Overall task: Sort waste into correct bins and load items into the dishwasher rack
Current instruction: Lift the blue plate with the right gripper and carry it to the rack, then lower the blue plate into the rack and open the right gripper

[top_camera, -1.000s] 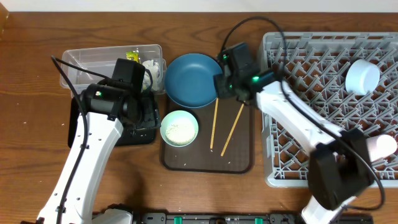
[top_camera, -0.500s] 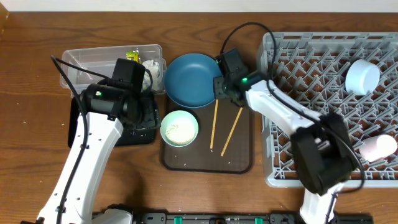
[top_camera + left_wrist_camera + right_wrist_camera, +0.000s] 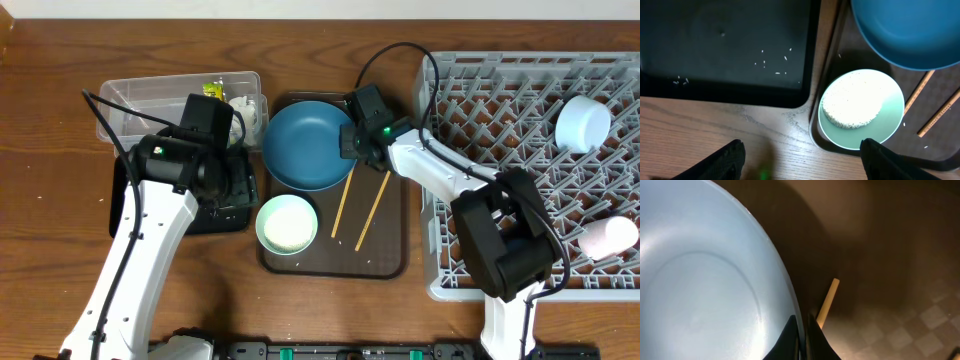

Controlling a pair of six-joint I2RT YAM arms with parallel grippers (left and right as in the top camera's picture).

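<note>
The rack has empty space beside the light-blue bowl, to the right of my right gripper in the overhead view. I should lift the dark-blue bowl across, tilt its rim upright there and let go.
The large dark-blue bowl (image 3: 305,145) sits at the back of the brown serving tray (image 3: 385,262). My right gripper (image 3: 803,341) is shut on its right rim (image 3: 705,280), one finger inside and one outside. Two chopsticks (image 3: 342,205) lie on the tray beside it. At the tray's front left stands the pale-green bowl (image 3: 860,107), which holds a cake of white rice (image 3: 850,102). My left gripper (image 3: 805,167) hangs open over the bare wood, just in front of the black tray (image 3: 725,45), where a few rice grains lie. A light-blue bowl (image 3: 582,122) and a pink cup (image 3: 610,238) rest in the dishwasher rack (image 3: 520,150).
The clear tub (image 3: 140,100) at the back left holds a yellow-green wrapper (image 3: 213,90) and a white tissue (image 3: 243,108). The left arm (image 3: 150,240) reaches over the black tray. The right arm's cable (image 3: 400,60) loops above the rack's left edge.
My right gripper has closed on the dark-blue bowl's rim. The bowl shifted slightly toward the front left, and the pale-green bowl slid toward the tray's front. The left arm stayed still.
</note>
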